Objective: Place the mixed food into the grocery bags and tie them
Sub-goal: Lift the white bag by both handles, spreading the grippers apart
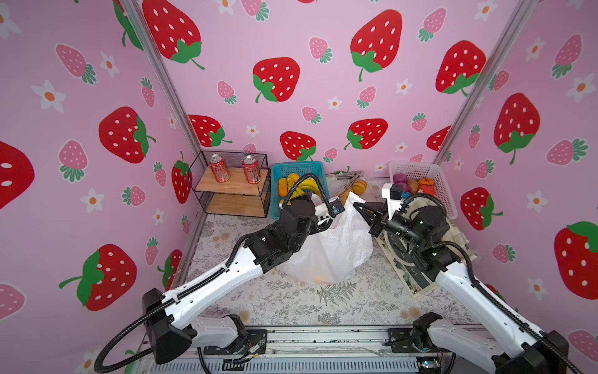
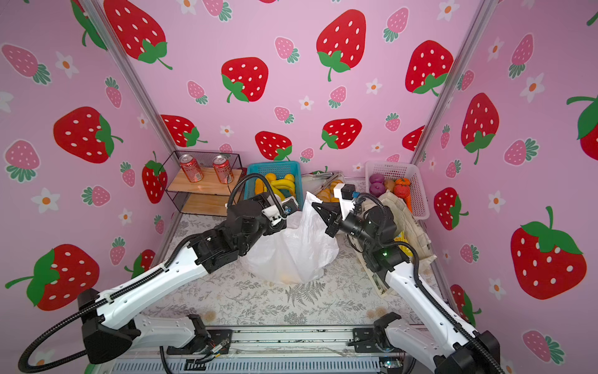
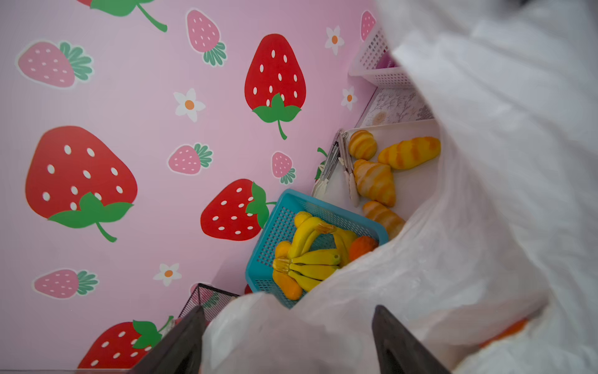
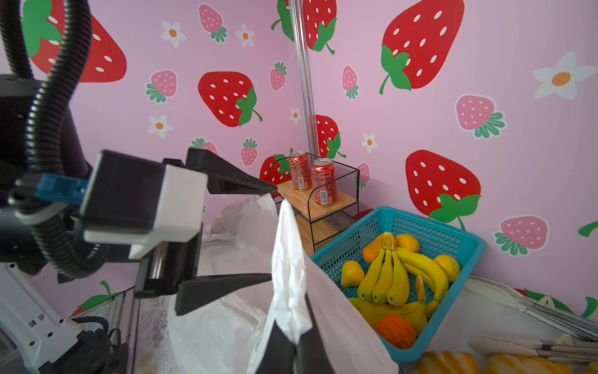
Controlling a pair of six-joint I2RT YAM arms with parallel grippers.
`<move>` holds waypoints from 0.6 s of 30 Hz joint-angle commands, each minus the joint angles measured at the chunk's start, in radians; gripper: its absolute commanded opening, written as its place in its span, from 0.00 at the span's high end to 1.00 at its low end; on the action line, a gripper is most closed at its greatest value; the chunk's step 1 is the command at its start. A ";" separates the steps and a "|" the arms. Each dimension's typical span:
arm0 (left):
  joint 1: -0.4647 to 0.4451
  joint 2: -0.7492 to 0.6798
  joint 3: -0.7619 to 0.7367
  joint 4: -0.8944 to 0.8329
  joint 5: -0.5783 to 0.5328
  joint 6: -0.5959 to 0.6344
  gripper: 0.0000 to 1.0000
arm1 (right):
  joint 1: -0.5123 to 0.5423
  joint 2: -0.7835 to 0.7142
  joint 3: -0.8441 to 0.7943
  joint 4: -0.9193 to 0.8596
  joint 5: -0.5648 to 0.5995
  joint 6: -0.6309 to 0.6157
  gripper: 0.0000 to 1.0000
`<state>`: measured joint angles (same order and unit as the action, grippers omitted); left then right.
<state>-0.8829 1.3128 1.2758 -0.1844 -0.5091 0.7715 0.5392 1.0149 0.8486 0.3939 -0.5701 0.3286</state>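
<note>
My right gripper draws the bag's handle outward toward the white basket [image 1: 418,184] next, away from the left gripper, to open the bunched bag, then releases the handle.
The white plastic grocery bag [image 1: 333,252] [image 2: 297,255] stands mid-table with something orange [image 3: 504,330] showing through its film. My right gripper [image 4: 294,343] [image 1: 356,206] is shut on the bag's upright handle strip [image 4: 288,259] and holds it raised. My left gripper [image 4: 271,233] [image 3: 288,315] is open at the bag's other side, with loose bag film bulging between its fingers. The cream canvas tote [image 2: 412,223] lies flat under my right arm with a yellow packet [image 2: 401,241] inside. Golden croissant rolls [image 3: 375,181] rest on a white tray [image 3: 417,194] behind the bag.
A blue basket [image 1: 297,168] of bananas and yellow fruit sits at the back. A white basket [image 1: 417,170] holds purple onions and orange pieces. A wire shelf [image 1: 233,194] with two red cans [image 1: 220,168] stands back left. Metal tongs [image 3: 330,165] lie on the tray.
</note>
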 commanded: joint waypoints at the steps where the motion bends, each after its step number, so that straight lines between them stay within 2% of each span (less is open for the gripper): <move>1: 0.014 0.025 0.059 0.109 -0.061 0.092 0.36 | -0.005 0.000 0.008 0.031 -0.013 0.033 1.00; 5: 0.018 0.024 0.070 0.124 -0.028 0.042 0.68 | -0.007 -0.009 0.009 0.014 0.003 0.032 1.00; 8: 0.019 -0.029 0.085 0.098 0.039 -0.098 0.86 | -0.018 -0.019 0.024 -0.008 0.034 0.024 1.00; 10: 0.025 -0.089 0.088 0.082 0.112 -0.237 0.91 | -0.027 -0.028 0.049 -0.030 0.066 0.012 1.00; 12: 0.055 -0.162 0.083 0.067 0.244 -0.422 0.93 | -0.037 -0.036 0.085 -0.074 0.133 -0.007 1.00; 14: 0.122 -0.240 0.052 0.084 0.411 -0.634 0.93 | -0.051 -0.040 0.133 -0.150 0.242 -0.031 1.00; 15: 0.151 -0.269 0.035 0.097 0.475 -0.742 0.97 | -0.061 -0.042 0.155 -0.174 0.278 -0.039 1.00; 18: 0.279 -0.331 -0.007 0.117 0.656 -0.989 1.00 | -0.079 -0.054 0.190 -0.217 0.364 -0.063 1.00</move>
<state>-0.6792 1.0191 1.2942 -0.1120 -0.1066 0.1379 0.4755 0.9981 0.9886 0.2333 -0.3439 0.3016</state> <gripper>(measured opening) 0.050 0.045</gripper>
